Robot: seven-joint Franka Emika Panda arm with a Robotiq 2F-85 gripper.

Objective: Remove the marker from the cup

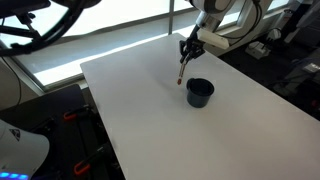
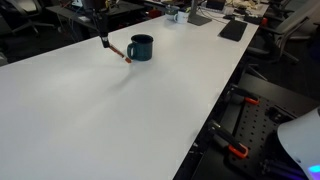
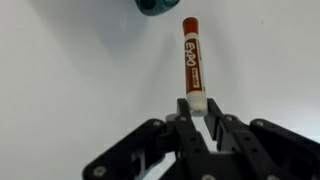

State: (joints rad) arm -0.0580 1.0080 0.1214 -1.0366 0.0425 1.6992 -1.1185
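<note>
The gripper will move down slightly next and release the white end, because the bare tabletop beside the cup is below the gripper and the marker (image 1: 181,72) is already outside the cup.
My gripper (image 3: 197,112) is shut on the white end of the marker (image 3: 192,60), a brown-red pen that sticks out from between the fingers. The marker is outside the cup. In an exterior view the gripper (image 1: 186,48) holds the marker (image 1: 181,72) tilted, red end down close to the table, just beside the dark cup (image 1: 200,92). The gripper (image 2: 103,40), marker (image 2: 118,52) and cup (image 2: 140,47) also show in the second exterior view. The cup's edge (image 3: 155,6) shows at the top of the wrist view. I cannot tell if the marker tip touches the table.
The white table (image 1: 200,135) spreads wide around the cup. Dark equipment and cables (image 2: 240,130) stand beside the table's edge. A laptop and small items (image 2: 232,30) lie at the far end.
</note>
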